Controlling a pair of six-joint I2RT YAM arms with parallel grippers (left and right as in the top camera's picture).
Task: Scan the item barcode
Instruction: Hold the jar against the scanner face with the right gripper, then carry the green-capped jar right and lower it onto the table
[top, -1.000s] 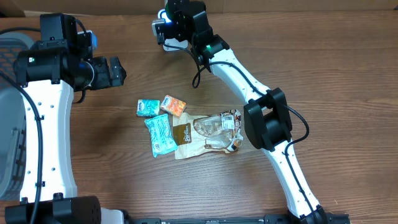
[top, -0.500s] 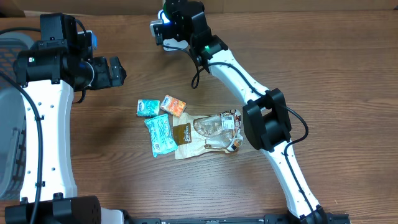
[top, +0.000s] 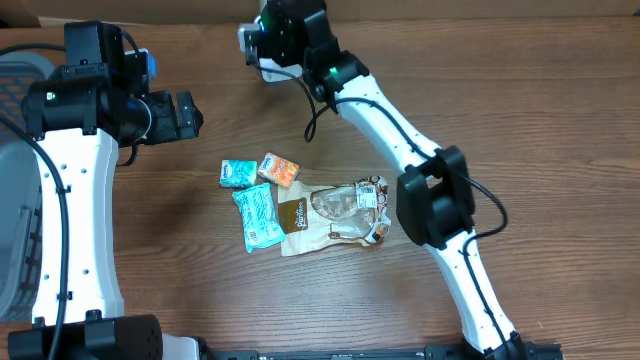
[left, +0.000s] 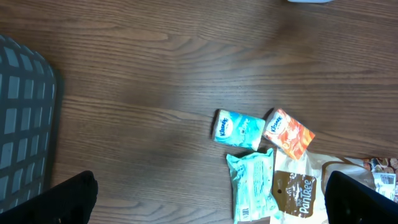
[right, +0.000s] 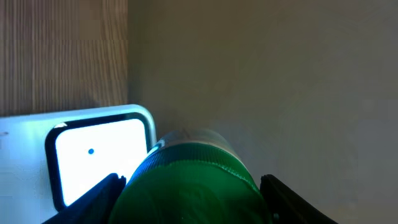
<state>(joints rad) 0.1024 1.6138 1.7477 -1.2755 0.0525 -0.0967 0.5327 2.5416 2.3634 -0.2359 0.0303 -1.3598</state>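
Note:
Next, the right gripper moves to the right in the overhead view, back and down, and releases the item there, since bare wood lies free of packs there.
My right gripper (top: 264, 32) is at the far edge of the table, shut on the item, a round thing with a ribbed green cap (right: 193, 180). In the right wrist view the black fingertips (right: 102, 194) sit tight against both sides of the cap. Just beyond the cap stands the white scanner (right: 99, 155), its window lit bright with a small blue dot. From overhead the scanner (top: 272, 69) shows only as a white edge below the gripper, and the item is mostly hidden. No barcode shows. My left gripper (top: 186, 115) hovers open over bare wood with nothing in it (left: 214, 205).
Four packs lie mid-table: a teal Kleenex pack (top: 237, 173), an orange pack (top: 279, 169), a teal pouch (top: 257, 215) and a Pantree snack bag (top: 335, 215). A grey mesh basket (top: 15, 200) stands at the left edge. A cardboard wall runs behind the scanner.
My right gripper has shifted slightly left and towards the far edge with the item, nearer the scanner. The left arm and the packs have not moved.

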